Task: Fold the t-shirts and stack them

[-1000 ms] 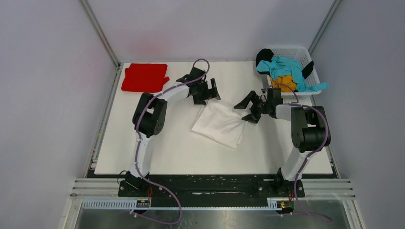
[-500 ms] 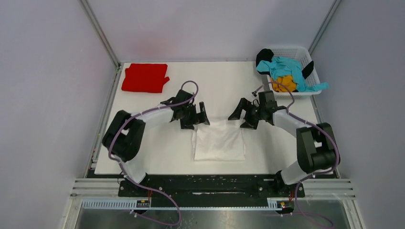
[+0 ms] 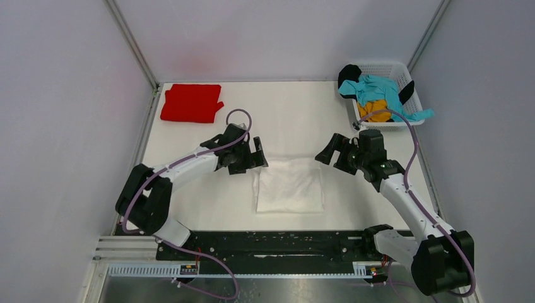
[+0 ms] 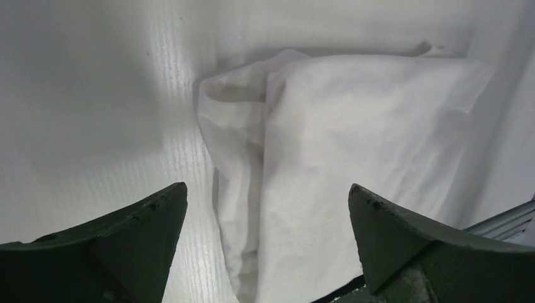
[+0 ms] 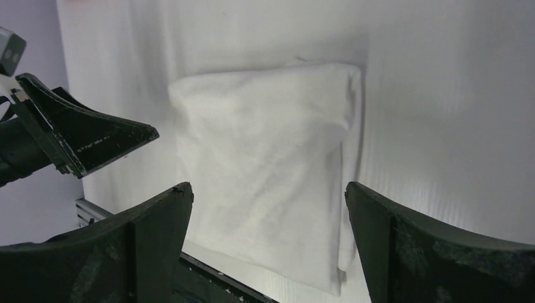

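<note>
The t-shirt's folded side edge still lies below my open left fingers. My left gripper should go down next onto the white t-shirt's far corner [image 3: 259, 172] [image 4: 254, 123] beside it, where that edge is.
A folded white t-shirt [image 3: 290, 185] lies flat near the table's front middle; it also shows in the left wrist view [image 4: 353, 158] and the right wrist view [image 5: 265, 158]. My left gripper [image 3: 254, 155] is open and empty, just off the shirt's far left corner. My right gripper [image 3: 329, 153] is open and empty, just off its far right corner. A folded red t-shirt [image 3: 191, 102] lies at the far left corner. Teal [image 3: 378, 88], orange [image 3: 374, 110] and black [image 3: 347, 74] t-shirts are heaped in the basket.
The white lattice basket [image 3: 392, 66] stands at the far right corner of the table. A black rail [image 3: 277, 240] runs along the table's front edge, just beyond the white shirt's near edge. The left gripper's finger [image 5: 94, 136] shows in the right wrist view.
The white shirt was drawn toward the front edge and laid square. Both grippers have since lifted and pulled slightly apart; the right arm's elbow has swung out to the right.
</note>
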Robot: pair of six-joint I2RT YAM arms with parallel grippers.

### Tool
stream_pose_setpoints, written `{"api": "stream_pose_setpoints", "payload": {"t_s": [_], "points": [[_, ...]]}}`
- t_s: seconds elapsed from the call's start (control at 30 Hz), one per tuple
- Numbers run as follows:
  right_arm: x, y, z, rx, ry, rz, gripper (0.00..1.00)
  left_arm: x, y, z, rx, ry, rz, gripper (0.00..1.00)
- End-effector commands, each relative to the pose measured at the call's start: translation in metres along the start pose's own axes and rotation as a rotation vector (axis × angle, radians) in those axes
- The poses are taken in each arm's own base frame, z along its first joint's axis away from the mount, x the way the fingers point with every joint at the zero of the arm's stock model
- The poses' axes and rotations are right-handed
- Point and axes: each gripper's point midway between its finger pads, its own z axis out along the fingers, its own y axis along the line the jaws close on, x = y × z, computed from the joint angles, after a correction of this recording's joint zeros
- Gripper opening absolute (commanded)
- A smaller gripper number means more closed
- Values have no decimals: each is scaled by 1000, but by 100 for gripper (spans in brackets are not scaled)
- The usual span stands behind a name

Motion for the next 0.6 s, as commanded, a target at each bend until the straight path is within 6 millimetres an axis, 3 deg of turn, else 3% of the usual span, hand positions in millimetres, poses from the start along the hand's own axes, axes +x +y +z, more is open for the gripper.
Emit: {"api": "stream_pose_setpoints", "payload": {"t_s": [0.0, 0.17, 0.3, 0.47, 0.57], "points": [[16, -26, -8, 99, -3, 10, 100, 11, 11, 21, -64, 30, -13, 99], [26, -47, -23, 193, -10, -37, 99, 27, 5, 50, -108, 102, 22, 94], [28, -56, -34, 246, -25, -58, 99, 40, 17, 69, -240, 131, 89, 81], [25, -64, -45, 285, -70, -82, 100, 35, 26, 80, -394, 111, 188, 36], [24, -65, -48, 291, -83, -95, 99, 20, 27, 78, -472, 65, 225, 0]]}}
